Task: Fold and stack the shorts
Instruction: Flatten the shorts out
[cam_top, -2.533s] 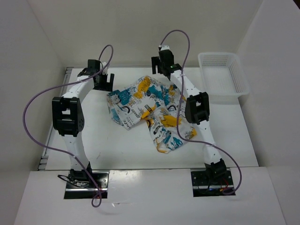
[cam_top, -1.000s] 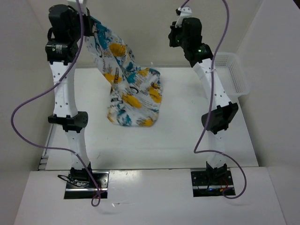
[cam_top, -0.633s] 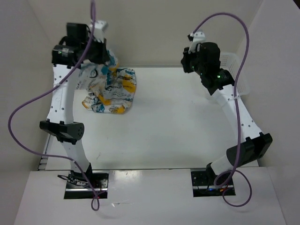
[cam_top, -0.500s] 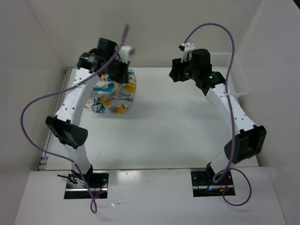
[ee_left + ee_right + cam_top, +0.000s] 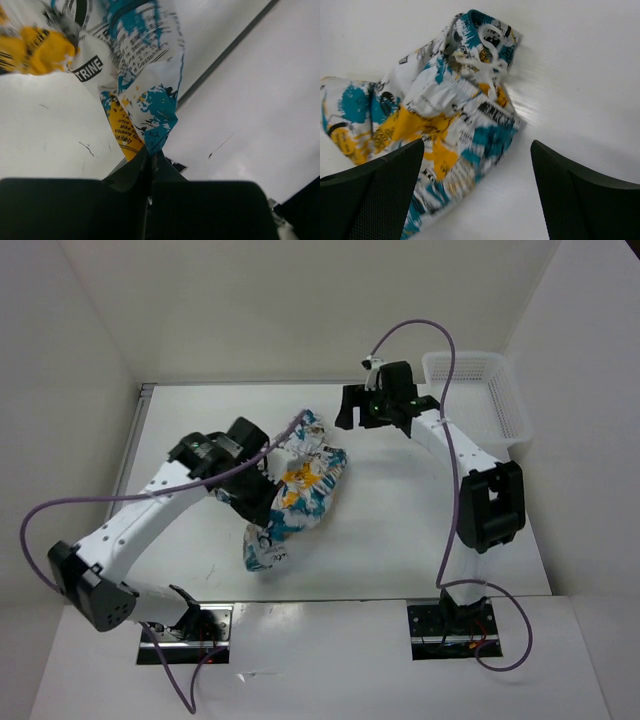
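The shorts' teal corner [image 5: 339, 457] [image 5: 506, 131] sticks out below my right gripper and back from it, so my right gripper will next move its open fingers down and back around that corner.
The shorts [image 5: 300, 490] are a bunched white cloth with teal, yellow-orange and black print, stretched diagonally across the middle of the table. My left gripper [image 5: 262, 502] is shut on one edge of them. In the left wrist view the shorts [image 5: 137, 85] hang away from the closed jaws of that gripper [image 5: 150, 156]. My right gripper [image 5: 350, 412] hovers open just beyond the shorts' far right end. The right wrist view shows the crumpled shorts [image 5: 440, 110] with their white drawstring, lying ahead of the wide-open right gripper [image 5: 476, 150], which holds nothing.
A white plastic mesh basket [image 5: 468, 400] stands at the far right corner of the white table [image 5: 400, 530]. White walls close in the table on the left, back and right. Purple cables loop from both arms.
My left arm has swung down from the far left to the middle of the table, dragging the shorts along. My right gripper has opened and moved left, lower, toward the shorts.
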Robot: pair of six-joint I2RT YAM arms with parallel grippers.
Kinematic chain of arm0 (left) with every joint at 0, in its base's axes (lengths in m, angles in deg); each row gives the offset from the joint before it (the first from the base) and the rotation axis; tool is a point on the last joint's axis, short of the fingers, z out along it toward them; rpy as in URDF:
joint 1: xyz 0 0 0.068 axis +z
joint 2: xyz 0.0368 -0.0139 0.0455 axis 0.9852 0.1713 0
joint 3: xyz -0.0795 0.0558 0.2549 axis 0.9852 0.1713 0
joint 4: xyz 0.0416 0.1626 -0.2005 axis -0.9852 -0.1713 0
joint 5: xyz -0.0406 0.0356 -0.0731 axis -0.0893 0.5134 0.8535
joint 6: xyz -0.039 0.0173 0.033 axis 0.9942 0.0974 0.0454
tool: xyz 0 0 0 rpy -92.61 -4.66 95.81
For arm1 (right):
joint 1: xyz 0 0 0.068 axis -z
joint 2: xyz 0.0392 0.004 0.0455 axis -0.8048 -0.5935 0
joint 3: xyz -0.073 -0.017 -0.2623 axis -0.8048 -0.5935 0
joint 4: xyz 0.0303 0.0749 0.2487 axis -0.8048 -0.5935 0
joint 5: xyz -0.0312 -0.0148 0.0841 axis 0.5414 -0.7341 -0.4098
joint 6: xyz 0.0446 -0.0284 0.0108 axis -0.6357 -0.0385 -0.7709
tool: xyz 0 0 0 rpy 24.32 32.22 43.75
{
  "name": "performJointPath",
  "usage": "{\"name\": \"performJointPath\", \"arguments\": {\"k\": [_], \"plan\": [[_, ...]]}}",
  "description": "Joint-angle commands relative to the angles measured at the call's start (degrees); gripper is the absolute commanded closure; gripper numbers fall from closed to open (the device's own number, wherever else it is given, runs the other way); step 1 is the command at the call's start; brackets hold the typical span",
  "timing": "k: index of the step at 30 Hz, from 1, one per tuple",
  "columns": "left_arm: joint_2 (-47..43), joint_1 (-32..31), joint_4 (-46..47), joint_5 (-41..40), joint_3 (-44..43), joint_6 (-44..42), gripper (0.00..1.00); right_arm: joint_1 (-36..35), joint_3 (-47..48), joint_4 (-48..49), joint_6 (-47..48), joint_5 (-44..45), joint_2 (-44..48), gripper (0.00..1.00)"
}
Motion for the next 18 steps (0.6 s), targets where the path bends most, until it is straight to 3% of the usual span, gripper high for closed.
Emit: {"name": "performJointPath", "arguments": {"k": [1, 5, 9, 13, 18], "plan": [[2.9, 0.2, 3.6, -2.8, 7.3, -0.1, 0.97, -3.5, 3.4, 3.3, 1.5, 2.5, -5.8, 0.08], [2.9, 0.2, 5.6, -5.3, 9.5, -0.1, 0.97, -5.9, 3.7, 2.1, -1.6, 7.8, -9.5, 0.08], [2.9, 0.2, 6.6, -4.7, 9.5, -0.1, 0.97, -5.9, -4.2, -1.1, -0.9, 17.4, -4.4, 0.08], [3.4, 0.2, 7.3, -3.4, 10.0, -0.1, 0.97, -6.5, -11.3, -2.3, -3.1, 11.1, -1.4, 0.08], [4.0, 0.2, 8.4, -3.4, 10.0, -0.1, 0.97, -7.0, -15.3, 0.5, -5.8, 12.6, -3.2, 0.08]]}}
